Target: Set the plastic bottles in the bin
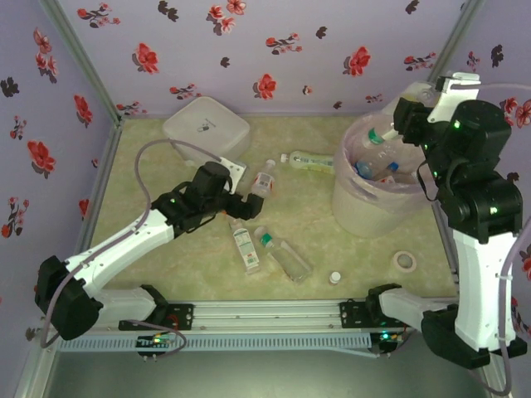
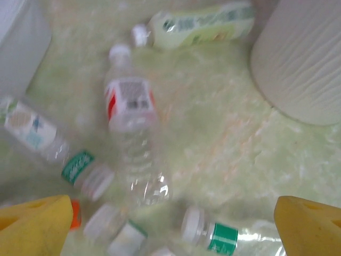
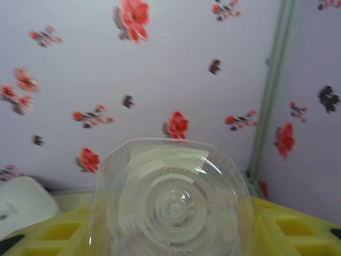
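My right gripper should lower with a downward tilt toward the bagged bottles and release the clear bottle, since the bin's opening lies below the gripper.
Several plastic bottles lie on the table: a red-labelled one [image 2: 130, 106] [image 1: 264, 181], a yellow-green one [image 2: 200, 24] [image 1: 311, 160], and green-labelled ones [image 2: 224, 236] [image 1: 245, 245]. My left gripper [image 2: 173, 234] [image 1: 236, 201] hovers over them, open, with nothing between its yellow fingertips [image 2: 34, 224]. My right gripper [image 3: 170, 229] [image 1: 408, 118] is raised above the bin's far right rim. It is shut on a clear plastic bottle [image 3: 170, 202], whose base faces the camera. The bin [image 1: 357, 203], lined with a pale pink bag, holds more bottles [image 1: 373, 166].
A white lidded box [image 1: 207, 124] stands at the back left. A tape ring [image 1: 405, 261] and a loose white cap [image 1: 334, 278] lie near the front right. Floral walls close in the table on three sides. The bin's ribbed wall [image 2: 303, 58] stands right of the left gripper.
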{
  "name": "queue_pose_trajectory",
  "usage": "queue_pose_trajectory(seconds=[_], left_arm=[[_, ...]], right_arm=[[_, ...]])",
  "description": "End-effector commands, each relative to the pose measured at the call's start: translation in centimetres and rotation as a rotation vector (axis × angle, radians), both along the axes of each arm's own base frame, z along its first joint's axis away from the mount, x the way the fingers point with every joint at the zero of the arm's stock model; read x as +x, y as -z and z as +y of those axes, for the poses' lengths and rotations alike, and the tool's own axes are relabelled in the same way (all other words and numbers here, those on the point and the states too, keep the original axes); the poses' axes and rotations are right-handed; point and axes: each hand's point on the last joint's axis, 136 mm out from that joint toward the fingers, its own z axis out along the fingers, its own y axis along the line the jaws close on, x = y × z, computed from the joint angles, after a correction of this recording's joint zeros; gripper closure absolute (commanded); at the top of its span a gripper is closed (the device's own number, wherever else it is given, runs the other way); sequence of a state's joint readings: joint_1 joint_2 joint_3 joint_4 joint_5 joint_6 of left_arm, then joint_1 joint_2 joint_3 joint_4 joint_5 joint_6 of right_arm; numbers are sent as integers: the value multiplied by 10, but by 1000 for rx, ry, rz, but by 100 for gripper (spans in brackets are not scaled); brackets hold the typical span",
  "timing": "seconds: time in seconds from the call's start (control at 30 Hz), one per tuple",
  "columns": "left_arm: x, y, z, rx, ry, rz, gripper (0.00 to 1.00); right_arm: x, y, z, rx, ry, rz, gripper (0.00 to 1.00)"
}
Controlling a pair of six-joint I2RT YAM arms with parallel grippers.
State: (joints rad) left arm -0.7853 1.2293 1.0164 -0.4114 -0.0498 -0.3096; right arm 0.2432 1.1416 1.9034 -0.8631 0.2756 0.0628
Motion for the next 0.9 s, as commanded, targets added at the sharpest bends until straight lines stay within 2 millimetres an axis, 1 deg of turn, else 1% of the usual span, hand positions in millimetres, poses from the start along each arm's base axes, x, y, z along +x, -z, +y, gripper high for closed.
queue_pose_trajectory(seconds=[0.0, 0.07, 0.13, 0.23, 0.3, 0.4, 0.53, 0.67, 0.8, 0.87], left_arm=[[-20, 15, 25, 17, -150, 147, 3], [-30, 24, 31, 3, -184, 189, 4], [-39, 37, 37, -3, -224, 237, 4], [-50, 57, 39, 10, -253, 294, 4], [-56, 68, 38, 23, -256, 326, 2], [-65, 82, 33, 53, -248, 367, 0], [-70, 98, 30, 95, -238, 417, 0], [-71, 106, 25, 92, -231, 438, 0], [-72, 111, 19, 96, -216, 466, 0], [-74, 115, 19, 113, -216, 479, 0]], right_arm=[[33, 44, -7, -119, 59, 152, 88], [47, 63, 3, -123, 14, 207, 89], [60, 86, 8, -132, -1, 274, 90], [75, 120, 15, -129, -20, 369, 91], [83, 143, 17, -120, -20, 437, 91], [92, 175, 13, -79, -2, 527, 91], [100, 210, 3, 44, 29, 586, 90], [101, 241, -10, 176, 70, 614, 90], [101, 277, -17, 302, 88, 654, 89], [101, 290, -19, 346, 95, 666, 86]])
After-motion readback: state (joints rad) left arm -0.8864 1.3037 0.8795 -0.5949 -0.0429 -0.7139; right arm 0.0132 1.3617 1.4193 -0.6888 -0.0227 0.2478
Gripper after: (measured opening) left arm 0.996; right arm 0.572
